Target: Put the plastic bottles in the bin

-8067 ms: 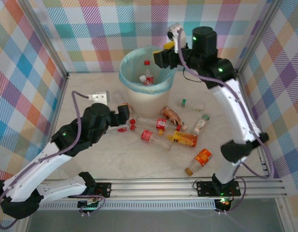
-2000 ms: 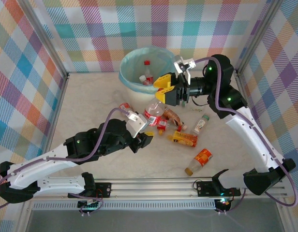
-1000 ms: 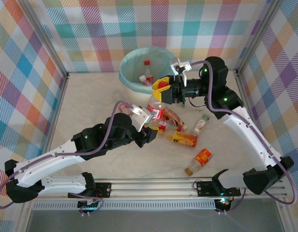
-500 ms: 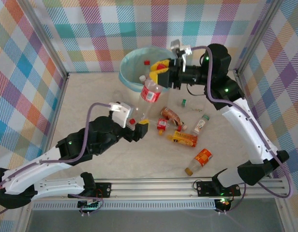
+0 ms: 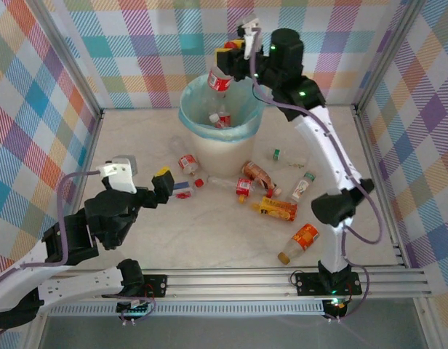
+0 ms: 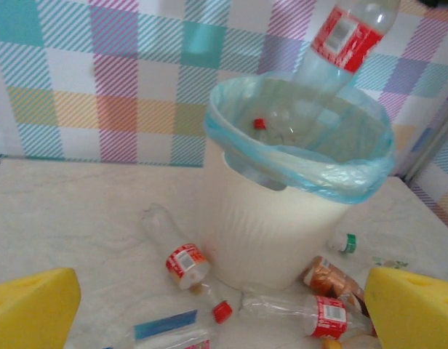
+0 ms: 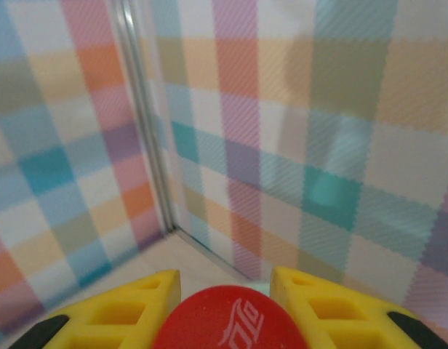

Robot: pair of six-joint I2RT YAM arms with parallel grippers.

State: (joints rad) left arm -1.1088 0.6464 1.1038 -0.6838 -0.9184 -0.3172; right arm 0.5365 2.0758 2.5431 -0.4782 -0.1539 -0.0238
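I should lower my right gripper toward the bin's rim next and let go of the bottle's red cap, because the bin's lined opening (image 5: 225, 105) is below and the bottle's lower end is already in it.
My right gripper (image 5: 235, 52) is shut on the red cap (image 7: 228, 320) of a clear plastic bottle with a red label (image 5: 219, 80), which hangs cap-up over the bin (image 5: 209, 149). The left wrist view shows that bottle (image 6: 342, 35) above the bin's blue-lined rim (image 6: 311, 171). More bottles lie inside the bin (image 5: 220, 118). My left gripper (image 5: 160, 183) is open and high over the table at the left, with nothing between its yellow fingers (image 6: 31, 316). Several bottles lie on the table, among them a red-label one (image 5: 188, 163) by the bin's foot.
In front of the bin lie loose bottles: a brown one (image 5: 258, 172), an orange-label one (image 5: 276, 209), another orange one (image 5: 300, 242) near the front rail, and a green-cap one (image 5: 302, 187). Checked walls close in the table on three sides.
My left gripper has risen and drawn back to the left. My right gripper has carried the bottle back, from the bin's rim to above the bin.
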